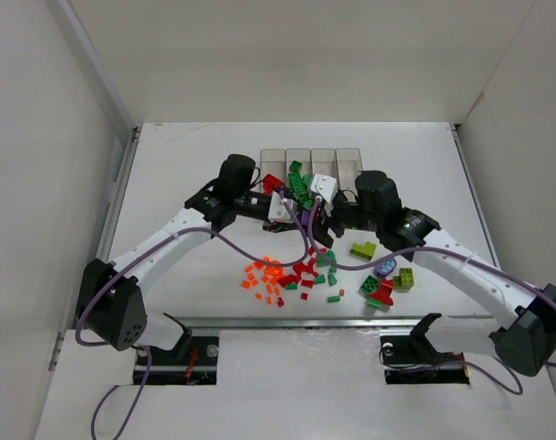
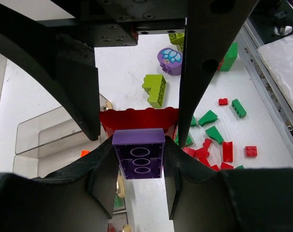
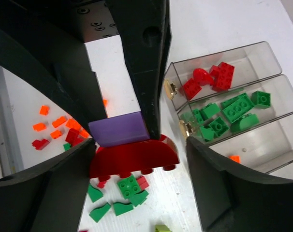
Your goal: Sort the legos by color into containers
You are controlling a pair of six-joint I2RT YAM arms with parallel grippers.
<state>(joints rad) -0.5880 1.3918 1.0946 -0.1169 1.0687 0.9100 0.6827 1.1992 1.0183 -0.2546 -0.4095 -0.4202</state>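
Observation:
Next, my left gripper goes to the right in the top view and releases the purple brick over the empty end bin [image 1: 350,169] [image 2: 57,133], as that bin lies outward on that side.
In the left wrist view, my left gripper [image 2: 139,164] is shut on a purple brick [image 2: 139,153], whose hollow underside faces the camera. A dark red arched brick [image 2: 137,121] sits against its far end. In the right wrist view, that red arched brick [image 3: 134,157] lies between the wide fingers of my right gripper [image 3: 141,169], with the purple brick [image 3: 118,128] above it. The right finger [image 3: 219,179] stands clear of the brick. Both grippers meet just in front of the containers [image 1: 312,165]. One bin [image 3: 262,48] holds red legos and the bin beside it [image 3: 286,104] holds green ones.
Loose red and green legos [image 1: 310,270] and orange bits [image 1: 264,275] are scattered on the table in front of the grippers. A lime brick [image 1: 362,248] and a purple flower piece [image 2: 169,60] lie to the right. White walls enclose the table.

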